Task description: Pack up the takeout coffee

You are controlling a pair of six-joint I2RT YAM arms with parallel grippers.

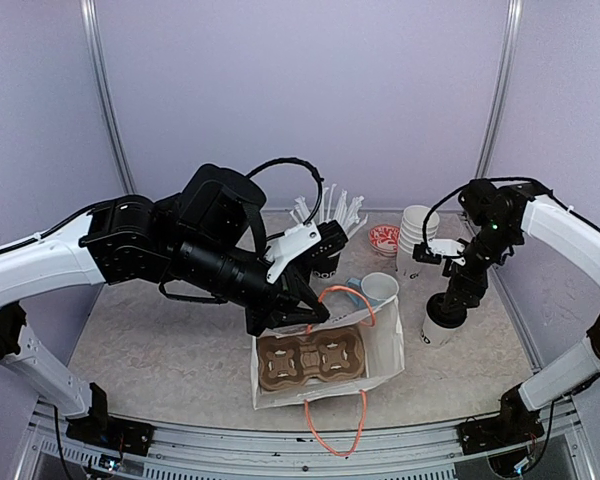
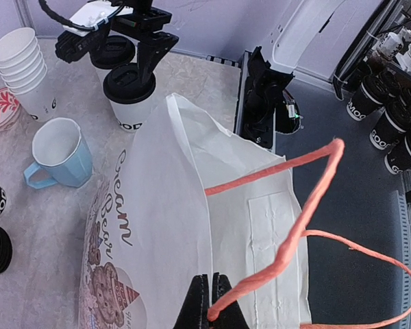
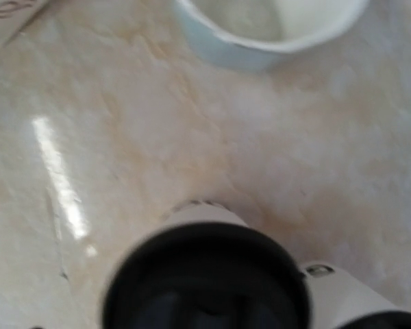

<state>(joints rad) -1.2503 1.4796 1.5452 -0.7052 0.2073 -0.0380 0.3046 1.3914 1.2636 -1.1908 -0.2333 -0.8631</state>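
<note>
The front cup's black lid [image 1: 445, 312] [image 3: 207, 284] lies just below my right gripper, its rim already midway across the wrist view. Next, the right gripper lowers around that lid's rim.
One takeout coffee cup [image 1: 438, 332], white with a black lid [image 3: 205, 281], stands at the right of the table. My right gripper [image 1: 448, 303] hangs just above it, open, fingers astride the lid [image 2: 129, 81]. A second lidded takeout cup [image 2: 113, 51] stands right behind the first; its edge [image 3: 359, 301] shows in the right wrist view. My left gripper [image 2: 216, 301] is shut on the orange handle [image 2: 288, 240] of the white paper bag [image 2: 164, 205]. It holds the bag [image 1: 383, 345] open around a brown cardboard carrier [image 1: 310, 358].
A light-blue mug [image 1: 380, 288] lies between the bag and the cups. Behind it are a stack of plain white cups [image 1: 415, 228], a red-patterned dish [image 1: 384, 238], black cups [image 1: 326, 262] and white utensils [image 1: 330, 210]. The bag's other orange handle [image 1: 335, 430] hangs over the table's near edge.
</note>
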